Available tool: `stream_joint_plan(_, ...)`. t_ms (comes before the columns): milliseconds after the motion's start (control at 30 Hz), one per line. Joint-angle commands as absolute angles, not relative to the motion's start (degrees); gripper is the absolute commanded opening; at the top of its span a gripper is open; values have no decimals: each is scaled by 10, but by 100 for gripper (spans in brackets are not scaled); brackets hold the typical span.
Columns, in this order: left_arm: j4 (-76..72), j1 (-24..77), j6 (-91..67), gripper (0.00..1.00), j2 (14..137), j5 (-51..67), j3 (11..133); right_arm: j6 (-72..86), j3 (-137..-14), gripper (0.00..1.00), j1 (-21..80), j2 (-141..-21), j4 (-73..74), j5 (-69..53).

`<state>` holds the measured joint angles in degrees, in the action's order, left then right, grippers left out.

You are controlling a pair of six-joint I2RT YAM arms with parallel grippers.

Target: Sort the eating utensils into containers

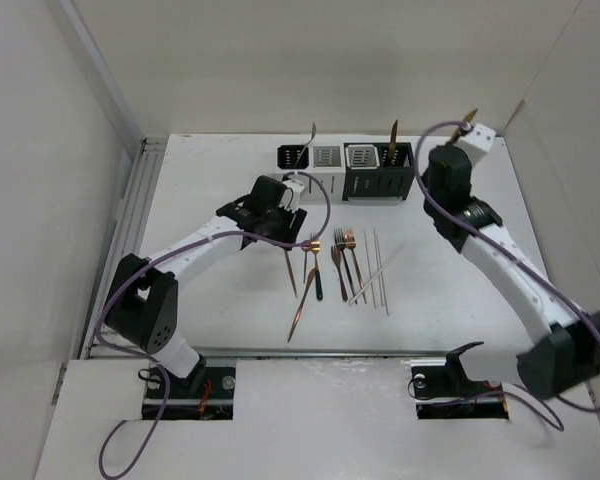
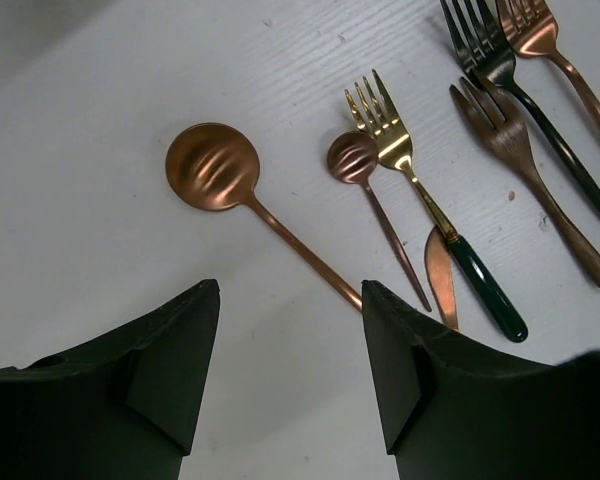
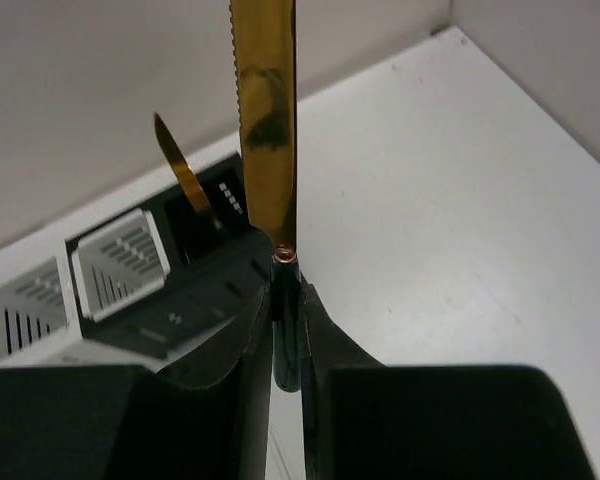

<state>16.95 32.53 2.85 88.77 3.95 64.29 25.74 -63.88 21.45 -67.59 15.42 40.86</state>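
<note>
Next, my right gripper shifts left in the top view and lowers the utensil's handle there, as a gold knife already stands in the end black holder (image 1: 396, 156) (image 3: 205, 212).
Several eating utensils lie in mid-table: copper spoons and forks (image 1: 325, 262) and thin white sticks (image 1: 377, 265). In the left wrist view I see a large copper spoon (image 2: 212, 165), a small spoon (image 2: 352, 155), a gold fork with a green handle (image 2: 385, 125) and more forks (image 2: 500, 130). My left gripper (image 2: 290, 290) is open and empty, just above the table by the large spoon's handle; it also shows in the top view (image 1: 278, 232). My right gripper (image 3: 286, 300) is shut on the dark handle of a gold knife (image 3: 265, 100), held high right of the containers (image 1: 345, 160).
One gold knife (image 1: 392, 140) stands in the rightmost black holder and another piece (image 1: 312, 135) in the leftmost one. White walls close in the table on the left, back and right. The right arm's cable (image 1: 435, 215) hangs beside the holders.
</note>
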Motion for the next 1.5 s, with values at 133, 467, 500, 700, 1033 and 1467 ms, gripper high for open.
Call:
stream_joint_plan(133,200,328,-25,57,940,78,684,113,-830,0,197,-921,-25,427)
stream_joint_plan(467,212,323,-43,57,988,83,683,83,-943,0,175,-1095,-59,372)
stream_joint_plan(500,212,323,-48,57,994,83,683,83,-943,0,175,-1104,-64,372)
stream_joint_plan(700,206,323,-61,56,1027,97,689,105,-937,0,175,-1150,-69,353)
stream_joint_plan(1033,212,311,-77,49,1082,77,715,134,-877,48,175,-1124,-69,314)
stream_joint_plan(1467,241,301,-77,19,1107,61,704,118,-853,66,191,-1018,-69,314)
